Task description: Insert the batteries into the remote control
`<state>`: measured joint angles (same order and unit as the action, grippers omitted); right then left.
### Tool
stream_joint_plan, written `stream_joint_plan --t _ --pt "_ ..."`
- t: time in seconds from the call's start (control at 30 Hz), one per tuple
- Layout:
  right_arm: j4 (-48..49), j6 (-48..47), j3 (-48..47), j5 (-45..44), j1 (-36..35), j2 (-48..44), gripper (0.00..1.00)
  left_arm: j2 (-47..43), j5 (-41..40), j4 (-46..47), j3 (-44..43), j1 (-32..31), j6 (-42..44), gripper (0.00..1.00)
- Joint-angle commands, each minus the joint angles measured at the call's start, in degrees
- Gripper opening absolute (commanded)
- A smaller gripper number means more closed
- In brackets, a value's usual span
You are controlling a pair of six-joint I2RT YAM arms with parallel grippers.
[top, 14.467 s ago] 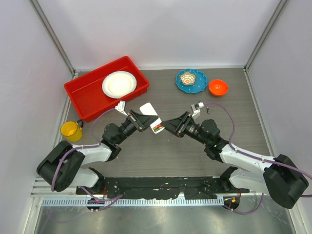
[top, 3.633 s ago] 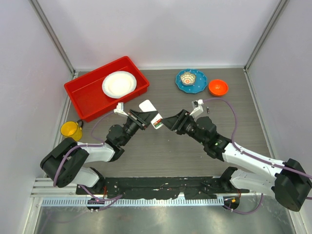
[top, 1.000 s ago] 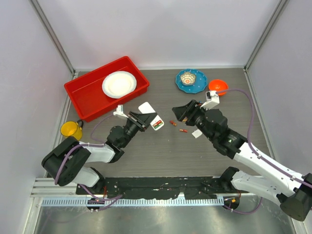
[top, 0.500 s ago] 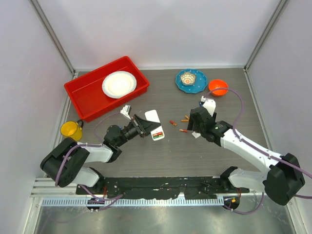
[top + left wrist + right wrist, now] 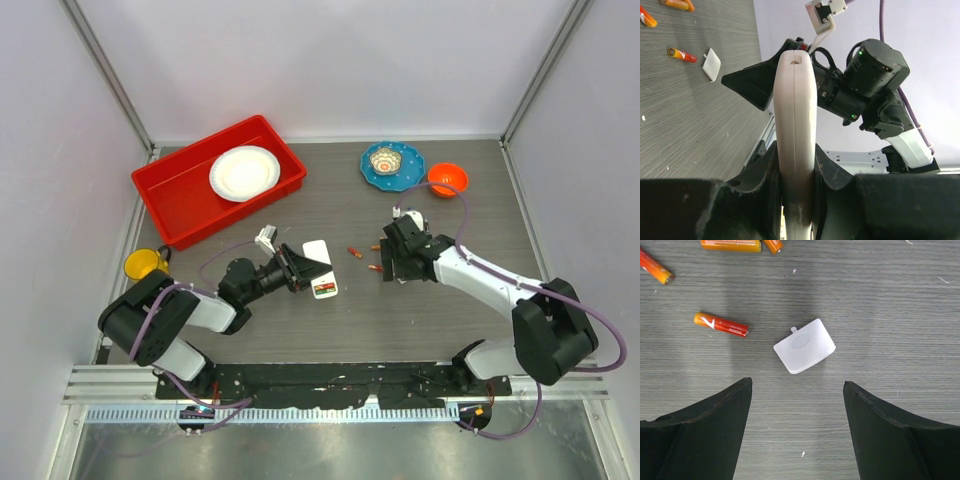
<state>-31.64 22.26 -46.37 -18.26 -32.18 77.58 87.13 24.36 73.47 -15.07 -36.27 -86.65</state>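
The small white battery cover (image 5: 804, 345) lies crooked on the tabletop below my right gripper's fingers. My right gripper will lower next with a slight turn until its fingers are on both sides of the cover.
My left gripper (image 5: 300, 270) is shut on the white remote control (image 5: 320, 266), with red and green showing in its open end (image 5: 324, 289). In the left wrist view the remote (image 5: 795, 110) stands edge-on, clamped between my left gripper's jaws (image 5: 795, 155). Four red-orange batteries (image 5: 354, 252) (image 5: 376, 268) (image 5: 379, 246) lie on the table between the arms. My right gripper (image 5: 392, 262) is open and empty and points down at the table. Its wrist view shows the jaws of the right gripper (image 5: 797, 382) just short of a small white battery cover (image 5: 804, 345), with one battery (image 5: 721, 324) left of it and others (image 5: 730, 245) further off.
A red tray (image 5: 170, 195) holding a white plate (image 5: 244, 172) stands at the back left. A yellow mug (image 5: 144, 262) is at the left. A blue plate with a small bowl (image 5: 392, 163) and an orange bowl (image 5: 447, 179) are at the back right.
My right gripper has swung down and right, and is now over the white cover and batteries. My left gripper has shifted right and nearer with the remote.
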Motion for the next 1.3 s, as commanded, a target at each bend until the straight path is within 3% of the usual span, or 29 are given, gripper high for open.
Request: stream_joint_plan --t 0.0,0.87,1.07,1.27 --pt "2.0 -1.6 -1.0 2.4 1.1 2.7 0.79 -0.5 1.3 15.0 -0.6 0.1 -0.4 0.0" --pt "7.7 0.8 -1.5 1.7 5.2 11.8 0.76 1.5 1.4 15.1 -1.0 0.1 -0.2 0.0" --pt "9.2 3.4 0.0 0.7 5.6 11.5 0.71 1.9 1.2 15.1 -1.1 0.1 -0.3 0.0" --pt "12.8 5.0 3.1 1.7 5.7 7.2 0.76 2.3 1.0 15.1 -1.0 0.1 -0.4 0.0"
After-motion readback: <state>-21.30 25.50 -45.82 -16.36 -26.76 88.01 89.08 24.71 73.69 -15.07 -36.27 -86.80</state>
